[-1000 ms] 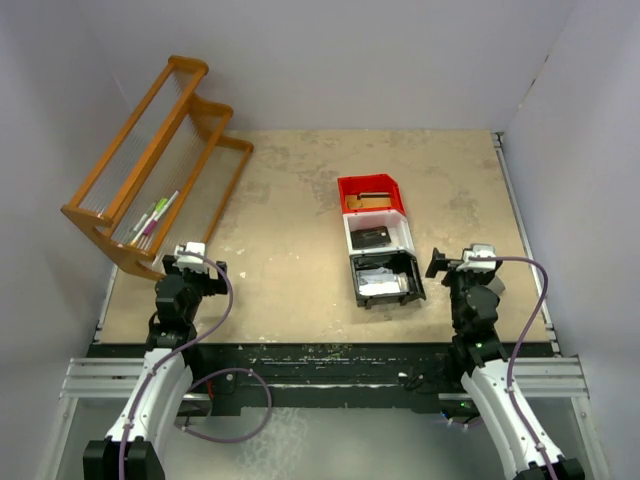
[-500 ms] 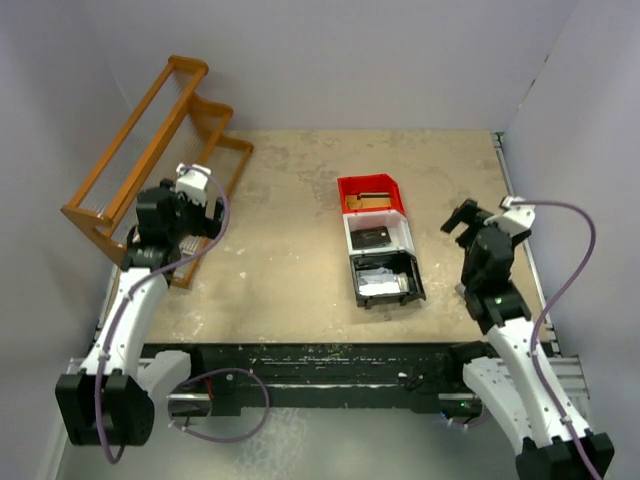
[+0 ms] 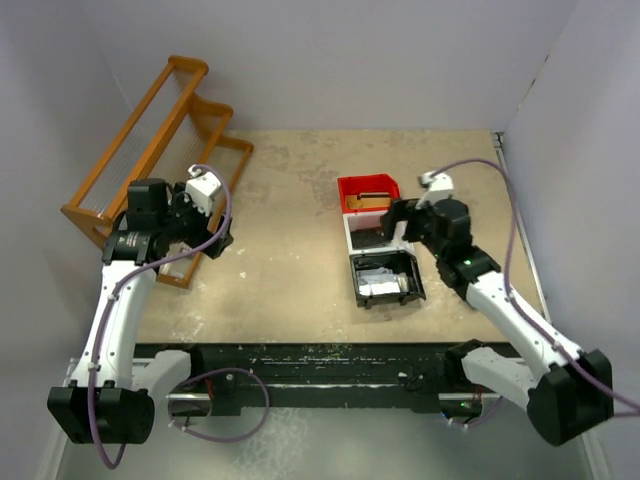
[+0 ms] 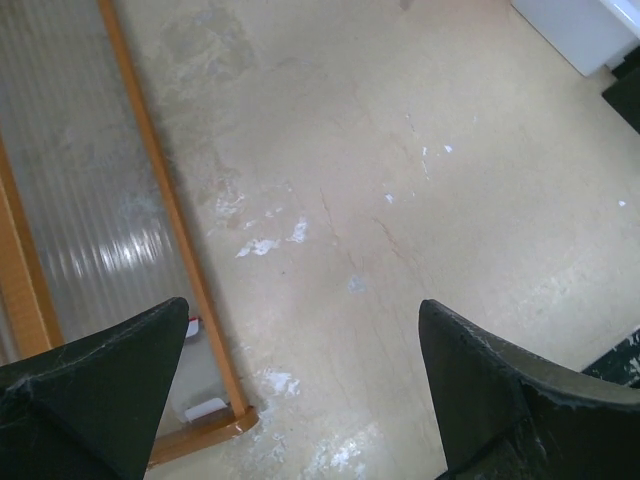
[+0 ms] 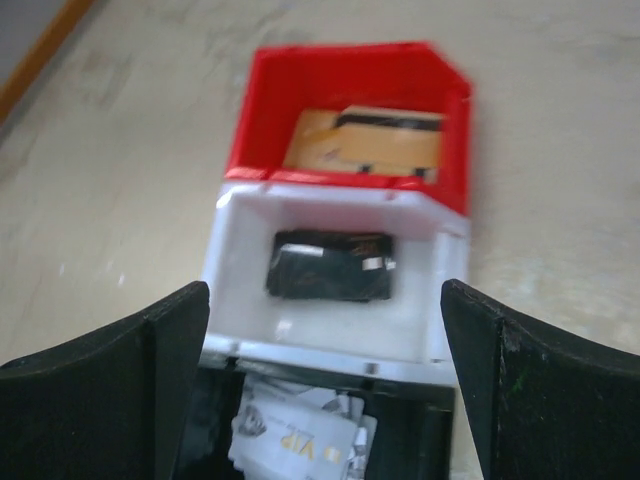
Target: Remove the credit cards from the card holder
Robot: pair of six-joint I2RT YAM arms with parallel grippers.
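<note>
The right gripper turns and lowers back onto the rims where white and black bins meet (image 3: 379, 251) (image 5: 305, 370) next, because they form a narrow edge its fingers would fit astride.
Pale whitish credit cards (image 5: 295, 440) lie loose in a black bin (image 3: 412, 285); one bears gold lettering. From above, the credit cards (image 3: 378, 286) read as a light patch. The card holder is hidden: I cannot make out a grey case anywhere. My right gripper (image 5: 325, 290) hovers open above the bins, its fingers straddling the white bin, with nothing between them. In the top view, the right gripper (image 3: 392, 224) sits over the white bin's right part. My left gripper (image 4: 303, 302) hangs open and empty over bare table beside the rack, and in the top view the left gripper (image 3: 213, 243) is far left of the bins.
A red bin (image 5: 350, 60) with tan-gold cards, one with a black stripe (image 5: 365, 140), stands farthest. The white bin (image 5: 330, 330) in the middle holds a small black flat item (image 5: 330, 265). An orange wooden rack (image 3: 150, 170) leans at the left; its rail (image 4: 170, 220) runs close to my left fingers.
Both arms have risen from their low pose at the near edge. The left moved up beside the rack; the right swung left over the bins. Both stayed open.
</note>
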